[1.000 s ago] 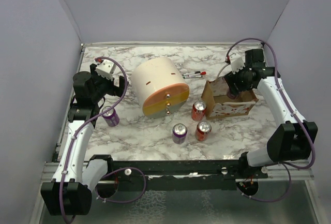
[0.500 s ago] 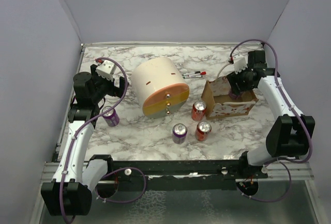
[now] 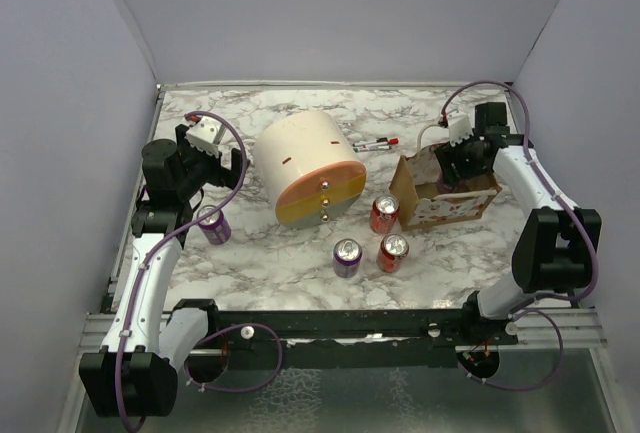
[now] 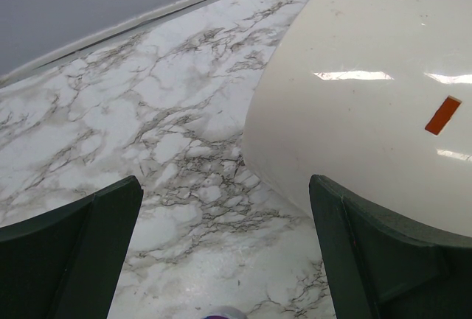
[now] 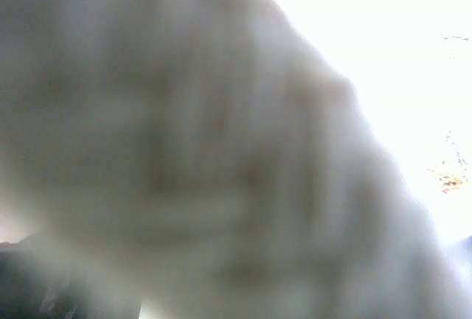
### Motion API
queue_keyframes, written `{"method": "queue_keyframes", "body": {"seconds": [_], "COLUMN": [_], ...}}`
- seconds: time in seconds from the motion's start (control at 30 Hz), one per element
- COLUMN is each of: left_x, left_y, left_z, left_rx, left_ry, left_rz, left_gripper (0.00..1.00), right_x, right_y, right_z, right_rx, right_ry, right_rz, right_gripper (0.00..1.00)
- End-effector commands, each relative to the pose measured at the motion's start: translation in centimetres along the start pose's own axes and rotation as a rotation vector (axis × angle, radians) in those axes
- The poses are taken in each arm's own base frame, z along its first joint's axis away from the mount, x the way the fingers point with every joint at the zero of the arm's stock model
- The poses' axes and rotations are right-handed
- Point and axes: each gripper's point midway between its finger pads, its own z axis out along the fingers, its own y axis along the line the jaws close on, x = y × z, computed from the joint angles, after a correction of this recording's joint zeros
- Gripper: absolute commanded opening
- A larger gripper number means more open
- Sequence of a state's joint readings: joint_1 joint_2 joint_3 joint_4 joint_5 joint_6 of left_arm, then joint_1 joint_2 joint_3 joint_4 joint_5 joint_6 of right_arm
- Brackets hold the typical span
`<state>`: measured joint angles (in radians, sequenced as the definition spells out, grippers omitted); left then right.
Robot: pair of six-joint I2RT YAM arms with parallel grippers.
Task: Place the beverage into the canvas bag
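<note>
The purple Fanta can already hangs within the bag's sides, so the robot's right gripper should next move down inside the canvas bag to its bottom and let go of the can there.
The canvas bag is a small tan-brown box with a whitish, red-marked front, standing open at the right. My right gripper reaches down into the bag's open top. Its fingers are hidden there, and the right wrist view shows only a blurred grey-white surface close to the lens. My left gripper is open and empty at the left, above a purple can. In the left wrist view its dark fingers stand wide apart, with the can's top at the bottom edge.
A large cream-and-orange cylinder lies on its side between the arms; it also shows in the left wrist view. Two red cans and a purple can stand left of the bag. Pens lie behind.
My right arm has swung its elbow inward and the gripper has sunk a little further into the bag's opening. The left arm has not moved.
</note>
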<state>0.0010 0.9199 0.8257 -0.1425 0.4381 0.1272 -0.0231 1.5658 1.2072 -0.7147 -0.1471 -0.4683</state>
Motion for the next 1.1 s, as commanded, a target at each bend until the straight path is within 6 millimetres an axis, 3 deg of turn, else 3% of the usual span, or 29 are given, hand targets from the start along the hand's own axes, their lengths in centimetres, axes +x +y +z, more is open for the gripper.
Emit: {"method": "queue_keyframes", "body": {"seconds": [0.0, 0.37, 0.57, 0.87, 1.07], "left_x": [-0.7, -0.6, -0.7, -0.8, -0.8], "left_y": [-0.3, -0.4, -0.4, -0.5, -0.5], "left_z": [-0.2, -0.1, -0.2, -0.3, -0.4], "left_rx": [0.020, 0.026, 0.027, 0.027, 0.027], "left_ry": [-0.035, -0.033, -0.036, -0.039, -0.040], "left_rz": [0.018, 0.014, 0.013, 0.016, 0.016], "left_gripper": [0.99, 0.99, 0.99, 0.99, 0.99], "right_x": [-0.4, 1.1, 0.7, -0.6, -1.1], "right_y": [-1.2, -1.9, -2.3, -2.8, -3.1], "right_z": [1.0, 1.9, 1.4, 0.2, -0.6], "right_rx": [0.027, 0.042, 0.061, 0.072, 0.089], "right_ry": [-0.034, 0.024, 0.016, -0.011, -0.026], "right_rz": [0.008, 0.015, 0.013, 0.004, -0.004], "right_gripper": [0.16, 0.31, 0.50, 0.72, 0.78]}}
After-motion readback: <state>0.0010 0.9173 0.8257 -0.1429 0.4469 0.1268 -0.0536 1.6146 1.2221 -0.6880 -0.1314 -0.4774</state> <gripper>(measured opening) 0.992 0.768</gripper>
